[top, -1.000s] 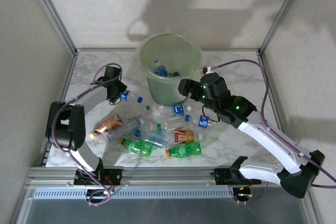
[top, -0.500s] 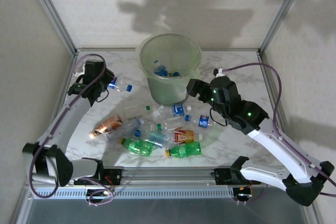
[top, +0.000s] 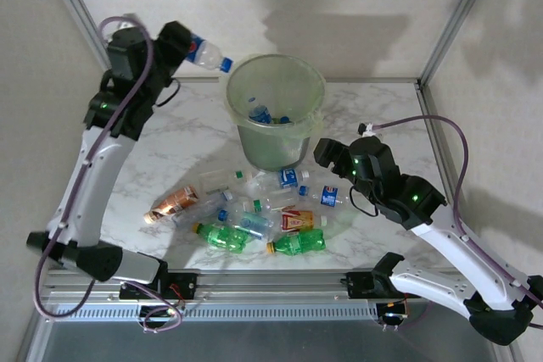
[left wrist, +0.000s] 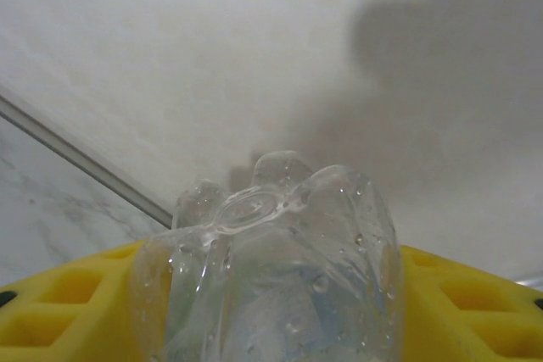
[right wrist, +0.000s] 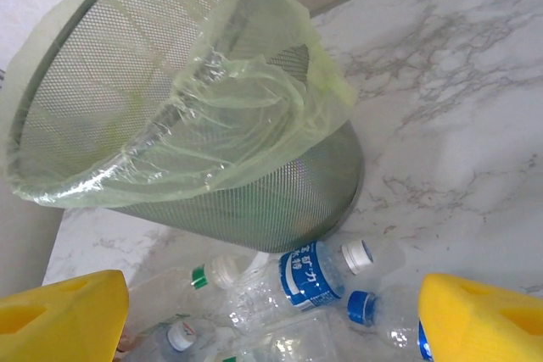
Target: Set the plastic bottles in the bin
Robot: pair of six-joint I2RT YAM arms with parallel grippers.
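Note:
The clear bottle's cap only reaches the bin's rim, so my left gripper will next swing over the bin's opening (top: pixel 275 91), then lower the bottle to release it.
My left gripper (top: pixel 181 43) is raised high at the back left, shut on a clear bottle with a blue label (top: pixel 204 54) whose cap points at the bin's rim. From the left wrist, that bottle's base (left wrist: pixel 271 269) sits between the yellow pads (left wrist: pixel 68 311). The pale-green bin (top: pixel 271 146) holds a few bottles (top: pixel 259 113). My right gripper (top: pixel 327 152) hangs open to the right of the bin. Its yellow fingertips (right wrist: pixel 59 315) frame a blue-labelled bottle (right wrist: pixel 310 277) below the bin's wall (right wrist: pixel 254 201). Several more bottles lie in front: green ones (top: pixel 222 236), a copper one (top: pixel 174 203), a red-labelled one (top: pixel 297 220).
The marble tabletop (top: pixel 187 142) is enclosed by pale walls and metal frame posts (top: pixel 81 14). A purple cable (top: pixel 441 129) loops beside the right arm. The scattered bottles lie between the two arm bases, in front of the bin.
My left arm has lifted its bottle from the table left of the bin to well above rim height. My right arm has drawn back from the bin toward the near right.

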